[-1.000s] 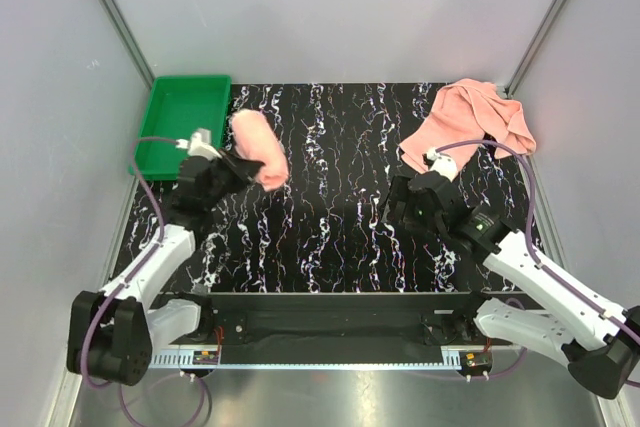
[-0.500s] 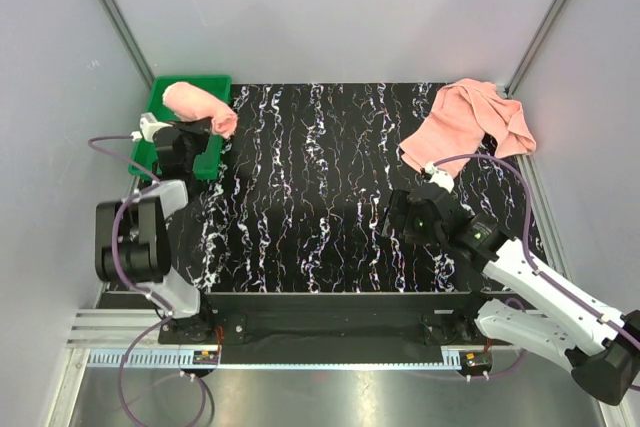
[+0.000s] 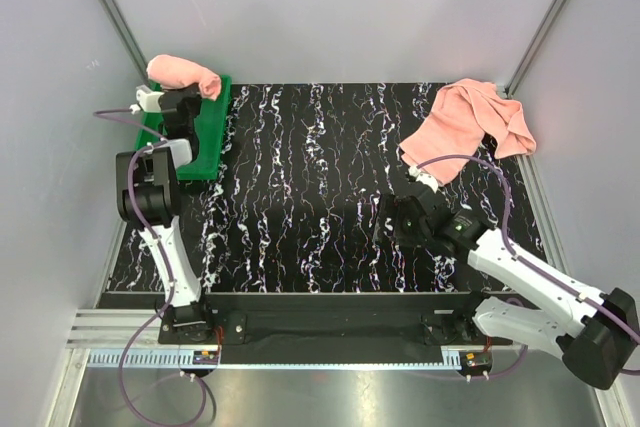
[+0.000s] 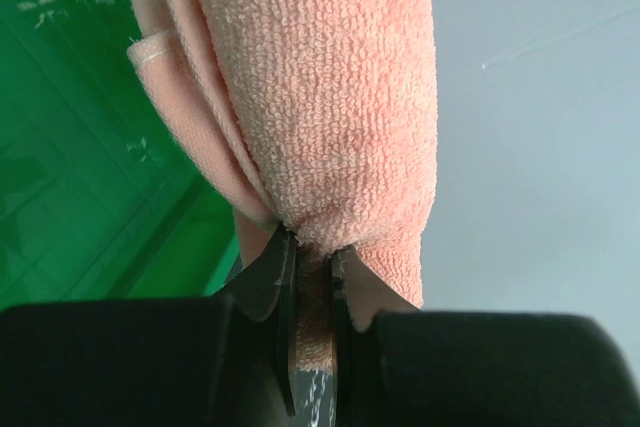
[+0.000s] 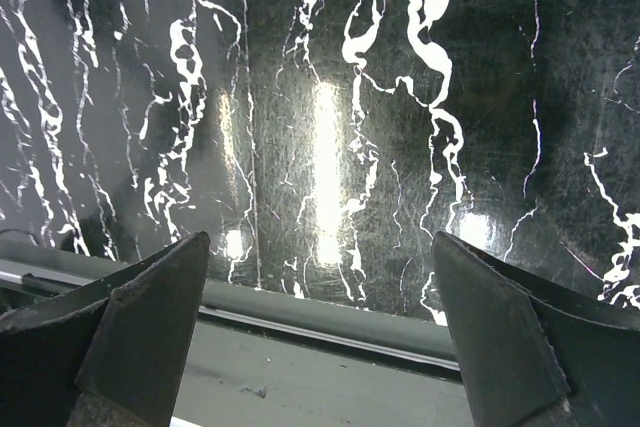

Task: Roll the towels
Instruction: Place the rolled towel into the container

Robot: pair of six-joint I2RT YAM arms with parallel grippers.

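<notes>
My left gripper needs to go down into the far end of the green tray and let go of the rolled towel [image 3: 183,73], because the towel is still hanging above the tray.
A rolled salmon-pink towel [image 3: 183,73] hangs from my left gripper [image 3: 188,97] over the far end of the green tray [image 3: 205,135]. In the left wrist view the towel [image 4: 330,87] is pinched between the shut jaws of the left gripper [image 4: 312,272], with the tray [image 4: 70,147] below on the left. A second pink towel [image 3: 468,125] lies crumpled and unrolled at the far right of the table. My right gripper [image 3: 382,219] is open and empty over the table's near middle; in the right wrist view its gripper [image 5: 320,297] faces the table's near edge.
The black marbled tabletop [image 3: 320,177] lies between the arms. Grey enclosure walls [image 3: 330,7] stand close behind the tray and at both sides. A metal rail [image 5: 330,327] runs along the table's near edge.
My left gripper has carried the rolled towel from the table's left part back and left, to above the tray's far end. My right gripper has drawn back toward the near middle.
</notes>
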